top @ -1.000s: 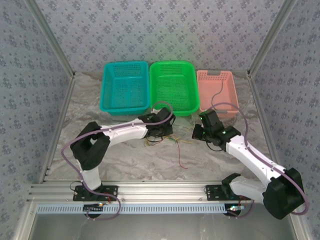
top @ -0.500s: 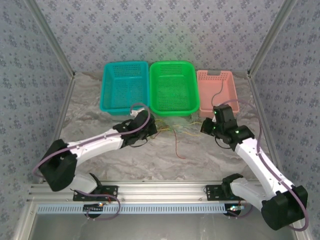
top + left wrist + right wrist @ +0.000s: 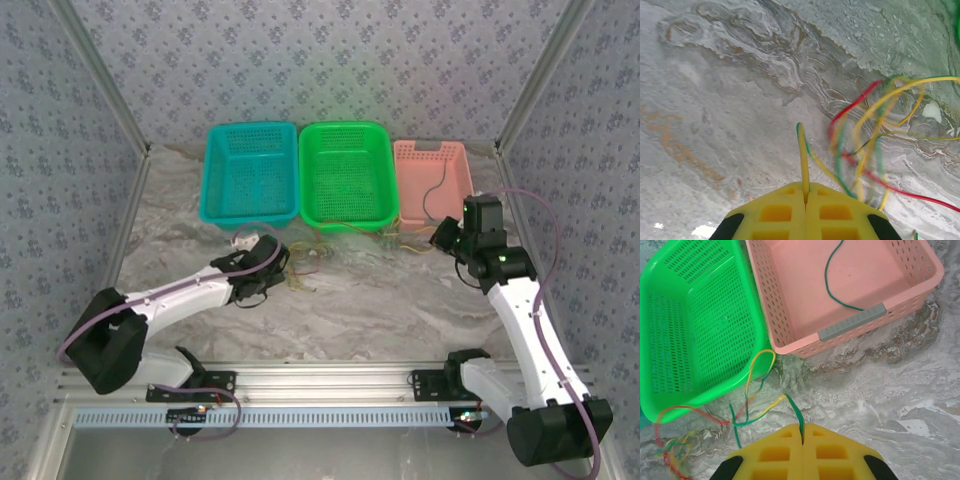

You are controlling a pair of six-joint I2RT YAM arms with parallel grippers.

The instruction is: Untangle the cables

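Observation:
I should draw my left gripper's yellow-green cable away from my right gripper over bare marble and release, since it still runs from the fingers into the loose knot.
The cables (image 3: 318,258) are a loose knot of yellow, green and red wires on the marble table, in front of the green basket (image 3: 345,127). My left gripper (image 3: 283,265) is at the knot's left end, shut on a yellow-green cable (image 3: 803,155). The blurred tangle (image 3: 865,145) hangs just beyond its fingertips. My right gripper (image 3: 443,238) is in front of the pink basket (image 3: 430,147), shut on a green-yellow cable (image 3: 792,407). That strand runs left to the knot (image 3: 675,450). A single dark green cable (image 3: 832,285) lies inside the pink basket (image 3: 775,315).
A teal basket (image 3: 250,128) stands left of the green one, all three in a row at the back. The green basket's near rim (image 3: 690,402) lies close to the stretched wires. The aluminium frame rail (image 3: 330,380) runs along the near edge.
The grippers have drawn apart. The left moved left, the right moved right and back toward the pink basket. The cables are now strung out between them, and the trailing red strand has been pulled in.

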